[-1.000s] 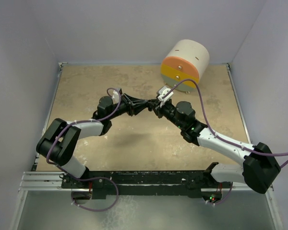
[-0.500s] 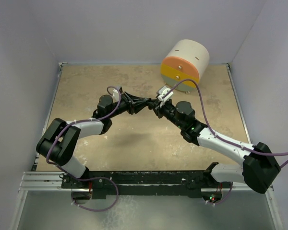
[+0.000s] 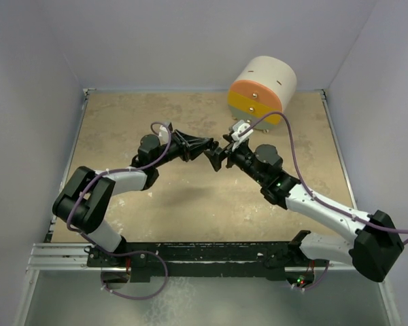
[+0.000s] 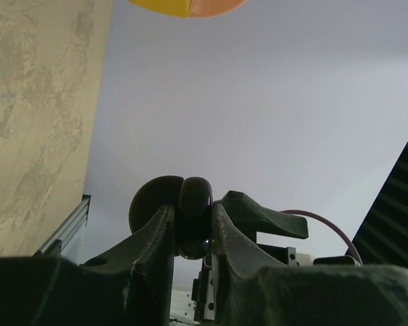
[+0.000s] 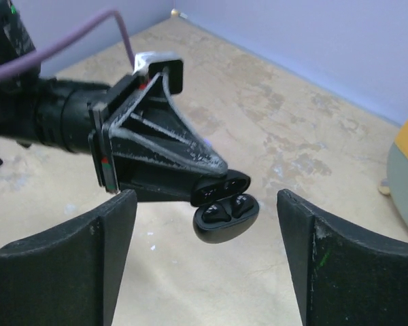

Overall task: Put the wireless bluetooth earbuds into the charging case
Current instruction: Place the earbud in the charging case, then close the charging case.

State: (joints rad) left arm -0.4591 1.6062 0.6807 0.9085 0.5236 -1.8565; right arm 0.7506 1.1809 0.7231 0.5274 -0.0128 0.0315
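Note:
My left gripper should keep holding the case point(image 5: 226, 219) up next while my right gripper shuts the lid, since both earbuds sit in their wells; it's too early to lower the case onto the bare tabletop and let go.
A black charging case point(image 5: 226, 219) hangs in mid-air with its lid open. Two black wireless bluetooth earbuds point(image 5: 213, 212) sit side by side in its wells. My left gripper point(image 5: 214, 180) is shut on the case from the left and holds it above the table. In the left wrist view the case point(image 4: 194, 197) is pinched between the left gripper's point(image 4: 194, 221) fingers. My right gripper point(image 5: 205, 204) faces the case, open wide, with its fingers on either side and not touching it. From above, both grippers meet at mid-table: left gripper point(image 3: 205, 145), right gripper point(image 3: 221, 157).
A large cream drum with an orange and yellow face point(image 3: 262, 89) lies on its side at the back right of the tan table point(image 3: 122, 122). Pale walls enclose the table on three sides. A metal rail point(image 3: 61, 257) runs along the near edge.
The right gripper has opened from nearly shut and drawn back a little to the right. The left gripper has kept its hold on the case and barely moved.

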